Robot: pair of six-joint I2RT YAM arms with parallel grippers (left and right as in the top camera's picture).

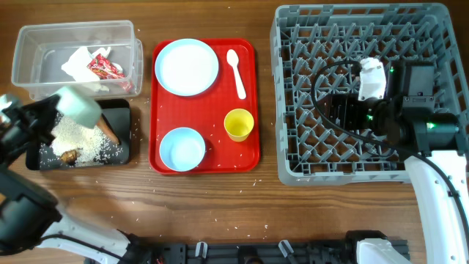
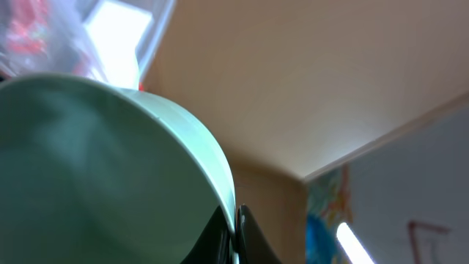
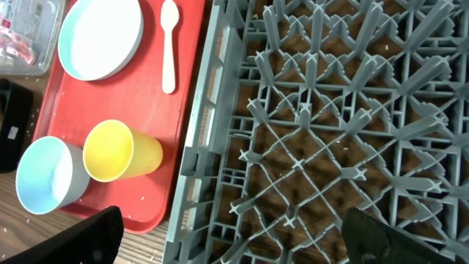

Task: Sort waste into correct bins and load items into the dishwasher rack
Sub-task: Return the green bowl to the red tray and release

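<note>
I will next move my left gripper over the red serving tray (image 1: 249,158) and down, and turn it upright to release the bowl between the blue plate and the blue bowl, where there is room.
My left gripper (image 2: 236,235) is shut on the rim of the pale green bowl (image 1: 79,107), held tipped over the black tray (image 1: 121,155). The tray holds white rice (image 1: 80,136), the brown stick (image 1: 110,130) and a brown lump (image 1: 69,155). The clear tub (image 1: 29,44) holds the white napkin (image 1: 79,62) and red wrapper (image 1: 105,68). The blue plate (image 1: 187,67), white spoon (image 1: 237,72), yellow cup (image 1: 239,124) and blue bowl (image 1: 182,149) sit on the red serving tray (image 1: 249,158). My right gripper (image 3: 234,242) is open and empty above the grey rack (image 1: 289,95).
Loose rice grains lie on the red serving tray and on the wooden table near its front edge (image 1: 220,180). The rack's pegs (image 3: 300,154) stand upright under my right gripper. The rack's left wall (image 3: 201,110) runs close beside the red tray.
</note>
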